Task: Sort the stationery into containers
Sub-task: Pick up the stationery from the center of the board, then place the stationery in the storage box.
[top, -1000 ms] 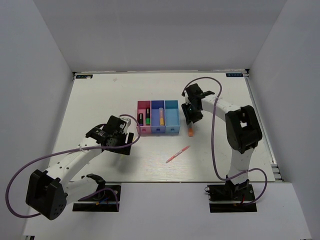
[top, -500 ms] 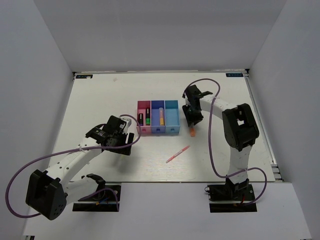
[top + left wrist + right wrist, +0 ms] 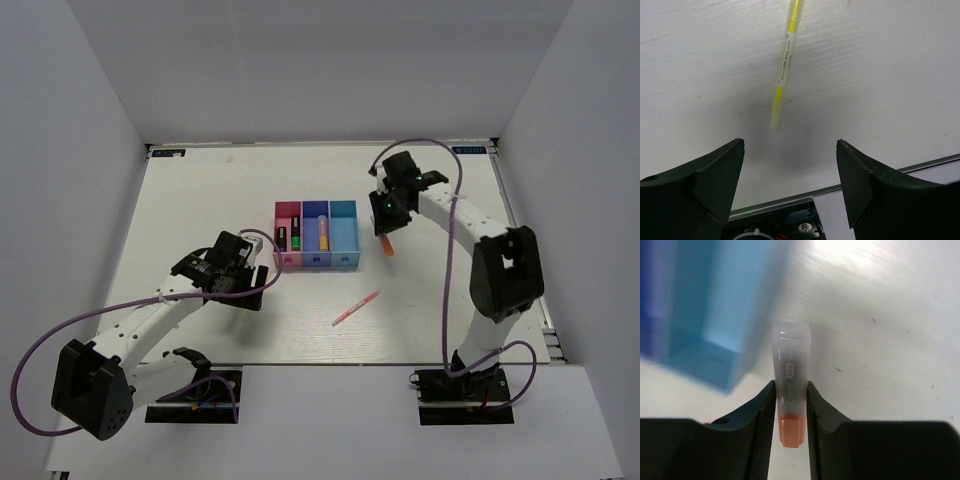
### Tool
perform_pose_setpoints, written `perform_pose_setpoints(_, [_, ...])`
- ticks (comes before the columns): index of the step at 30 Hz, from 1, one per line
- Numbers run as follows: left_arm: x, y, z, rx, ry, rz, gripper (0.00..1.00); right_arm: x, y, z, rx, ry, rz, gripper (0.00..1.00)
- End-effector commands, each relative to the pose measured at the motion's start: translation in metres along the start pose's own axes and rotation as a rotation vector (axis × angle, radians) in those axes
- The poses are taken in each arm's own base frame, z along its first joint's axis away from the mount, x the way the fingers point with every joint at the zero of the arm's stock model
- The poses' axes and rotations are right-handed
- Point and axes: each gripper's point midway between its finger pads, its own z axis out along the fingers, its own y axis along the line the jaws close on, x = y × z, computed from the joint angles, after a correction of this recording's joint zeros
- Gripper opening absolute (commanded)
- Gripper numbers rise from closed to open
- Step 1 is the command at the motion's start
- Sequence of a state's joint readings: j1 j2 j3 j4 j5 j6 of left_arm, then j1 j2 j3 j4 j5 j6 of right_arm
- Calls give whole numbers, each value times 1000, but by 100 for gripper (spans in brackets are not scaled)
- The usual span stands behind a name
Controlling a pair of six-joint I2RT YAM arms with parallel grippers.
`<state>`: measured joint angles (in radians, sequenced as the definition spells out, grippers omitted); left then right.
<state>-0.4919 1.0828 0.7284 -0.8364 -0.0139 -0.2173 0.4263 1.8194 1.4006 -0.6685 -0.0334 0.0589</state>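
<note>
My left gripper should next move outward and down to close across the pale-yellow stick's printed label, since it lies outward of the open fingers and below them.
Three joined bins stand mid-table: pink, blue-violet and cyan. The pink bin holds two dark markers. The blue-violet bin holds an orange-and-white highlighter. My right gripper is shut on the other orange-and-white highlighter, just right of the cyan bin and off the table. In the right wrist view the highlighter sits between the fingers, with the cyan bin to the left. My left gripper is open and empty. A pale-yellow stick lies just ahead of it. A thin pink pen lies in front of the bins.
White walls enclose the table on three sides. The table's near edge and the left arm's base plate show under the left gripper. Purple cables loop from both arms.
My right gripper has lifted the highlighter off the table and moved it slightly back beside the cyan bin; its arm has swung outward. The left arm has not moved.
</note>
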Motion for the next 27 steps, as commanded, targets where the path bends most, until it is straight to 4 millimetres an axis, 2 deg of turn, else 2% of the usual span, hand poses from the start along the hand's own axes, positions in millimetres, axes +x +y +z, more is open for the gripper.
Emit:
perform_pose_setpoints(1, [-8,-2,-5,19,-39,5,84,-52,55,-76,-259,-208,-86,0])
perform_pose_setpoints(3, [-9,-3,-4,20,-42,5,84,-69,77,-89,-360,-245,-95,0])
perform_pose_setpoints(4, [-9,-2,-4,19,-40,3,84,-73,95,-92,-445,-252,-108,0])
perform_pose_setpoints(5, [-8,-3,-4,20,-40,5,84,-78,104,-81,-483,-231,-85,0])
perform_pose_setpoints(7, [-7,-3,-3,19,-36,3,84,-94,125,-83,-570,-274,-100,0])
perform_pose_setpoints(8, [-7,-2,-3,18,-37,3,84,-111,134,-76,-605,-320,-90,0])
perform_pose_setpoints(10, [-7,-2,-3,18,-37,0,84,-118,146,-59,-644,-318,-77,0])
perform_pose_setpoints(11, [-9,-2,-3,18,-43,3,84,-131,156,-59,-671,-381,-110,0])
perform_pose_setpoints(12, [-7,-1,-2,14,-38,2,84,-131,162,-44,-678,-372,-117,0])
perform_pose_setpoints(15, [-7,-1,-1,8,-33,2,84,-145,173,-33,-667,-446,-161,0])
perform_pose_setpoints(20, [-7,0,0,7,-27,6,84,-145,177,-5,-615,-458,-209,19])
perform_pose_setpoints(23, [-7,-1,3,8,-19,5,84,-142,179,-4,-603,-458,-231,43])
perform_pose_setpoints(26, [-10,-3,13,10,-3,4,84,-138,178,-11,-599,-468,-251,52])
perform_pose_setpoints(27, [-17,-2,12,8,-13,-6,83,-138,177,-14,-596,-474,-254,54])
